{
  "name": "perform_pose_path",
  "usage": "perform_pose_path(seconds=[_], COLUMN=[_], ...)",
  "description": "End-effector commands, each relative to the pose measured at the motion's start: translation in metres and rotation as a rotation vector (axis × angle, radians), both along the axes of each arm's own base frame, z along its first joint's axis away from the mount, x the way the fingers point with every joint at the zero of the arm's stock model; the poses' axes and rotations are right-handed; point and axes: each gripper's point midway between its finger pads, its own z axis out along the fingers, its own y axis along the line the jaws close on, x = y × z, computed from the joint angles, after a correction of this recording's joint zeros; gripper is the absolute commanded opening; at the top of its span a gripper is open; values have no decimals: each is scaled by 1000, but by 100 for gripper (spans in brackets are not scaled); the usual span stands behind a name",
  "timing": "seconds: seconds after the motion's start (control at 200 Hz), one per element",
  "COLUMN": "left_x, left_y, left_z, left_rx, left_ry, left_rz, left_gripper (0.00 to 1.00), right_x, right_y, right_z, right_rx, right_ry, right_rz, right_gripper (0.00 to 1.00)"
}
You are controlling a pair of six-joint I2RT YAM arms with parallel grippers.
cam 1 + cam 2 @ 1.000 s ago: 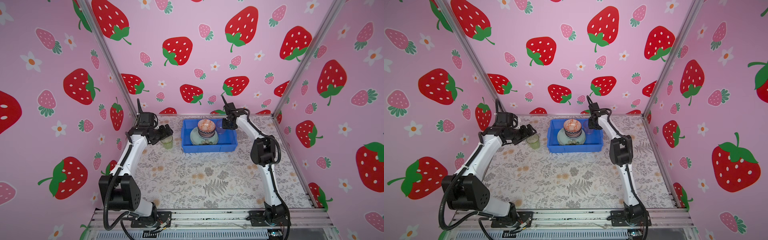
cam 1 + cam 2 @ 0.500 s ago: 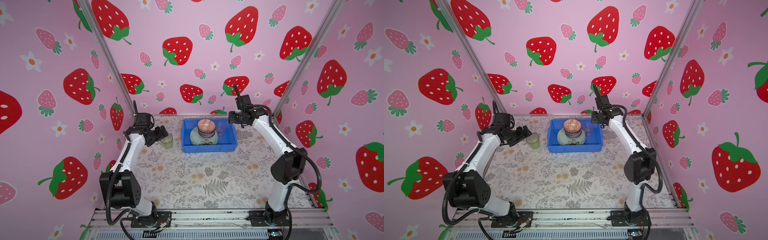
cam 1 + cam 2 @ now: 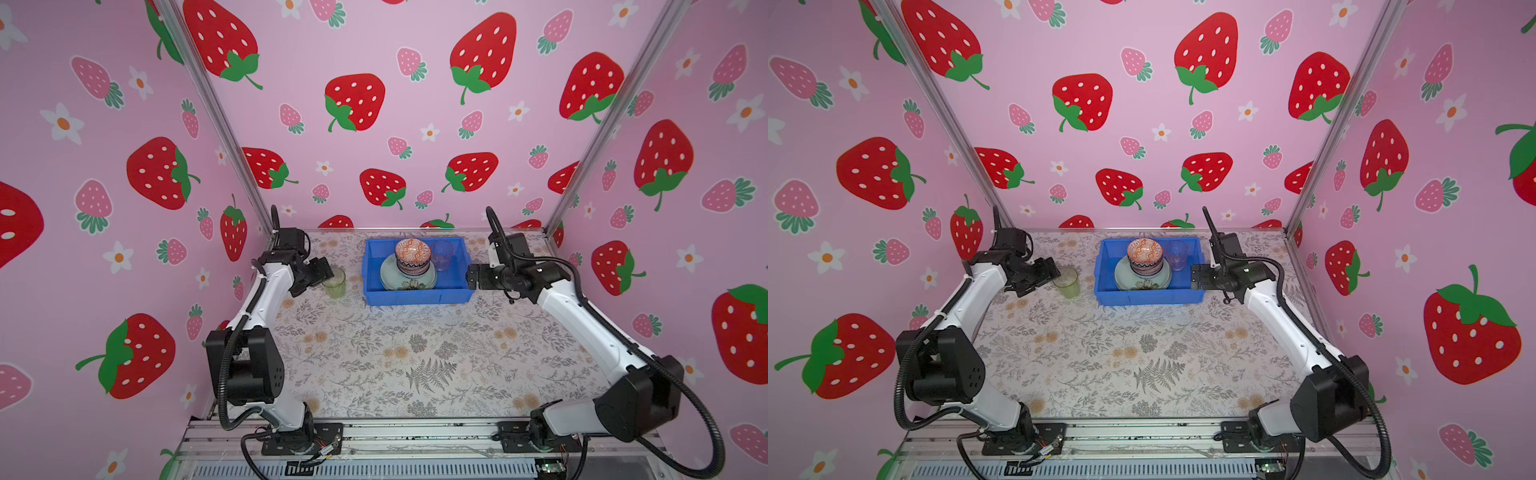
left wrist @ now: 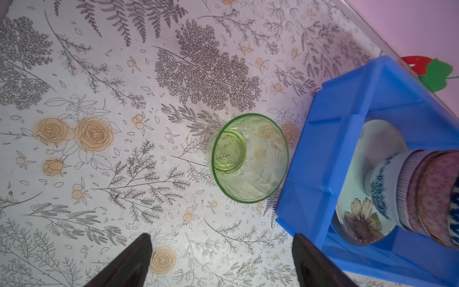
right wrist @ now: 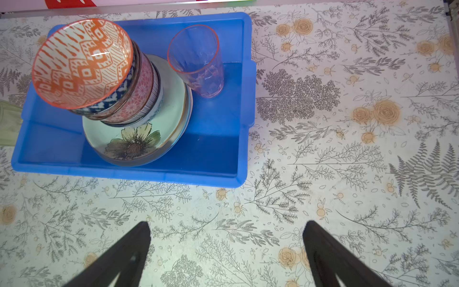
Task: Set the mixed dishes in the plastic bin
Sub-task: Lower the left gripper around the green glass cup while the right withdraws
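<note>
I will lower the fingers of my left gripper toward the green tumbler next. They will go on either side of the green tumbler's rim, on the tumbler's side facing away from the bin's close side (image 3: 1148, 297).
The blue plastic bin (image 3: 415, 296) (image 3: 1148, 297) stands at the back of the table. It holds a pale green flower plate (image 5: 134, 141) stacked on other plates. Stacked bowls sit on top, with an orange-red bowl (image 5: 82, 62) (image 3: 411, 250) uppermost. A pink tumbler (image 5: 198, 62) (image 3: 441, 255) stands upright beside them. A green tumbler (image 4: 249, 159) (image 3: 335, 283) stands on the table just left of the bin. My left gripper (image 3: 323, 272) (image 4: 221, 251) is open just short of it, empty. My right gripper (image 3: 471, 276) (image 5: 227, 236) is open and empty, just right of the bin.
The floral tablecloth (image 3: 395, 357) covers the table. Pink strawberry walls (image 3: 374, 124) close in the back and both sides. The bin's left wall (image 4: 323, 161) lies close beside the green tumbler.
My right gripper has opened wide and drawn back from over the bin to its right side, leaving the pink tumbler standing inside. The left gripper has barely shifted by the green tumbler.
</note>
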Motion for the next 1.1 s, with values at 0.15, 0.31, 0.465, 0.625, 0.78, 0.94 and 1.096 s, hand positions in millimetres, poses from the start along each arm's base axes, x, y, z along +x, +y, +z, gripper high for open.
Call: perform_pose_path(seconds=[0.15, 0.31, 0.465, 0.625, 0.78, 0.94, 1.096], left_x=[13, 20, 27, 34, 45, 49, 48], left_y=[2, 4, 3, 3, 0, -4, -6], left_z=[-1, -8, -21, -33, -38, -47, -56], left_rx=[22, 38, 44, 54, 65, 73, 75], left_ry=[11, 44, 62, 89, 86, 103, 116], left_rz=[11, -2, -12, -30, -51, -67, -74], left_gripper=[75, 66, 60, 53, 44, 36, 28], right_x=[-27, -36, -41, -45, -47, -50, -51], right_y=[-9, -11, -13, -17, -23, -25, -23], right_z=[-8, -17, -21, -25, -25, -27, -28], right_rx=[16, 33, 37, 26, 13, 18, 25], right_ry=[-21, -17, -17, -8, -16, -8, 3], right_rz=[25, 31, 32, 35, 24, 21, 31], right_gripper=[99, 99, 99, 99, 99, 99, 99])
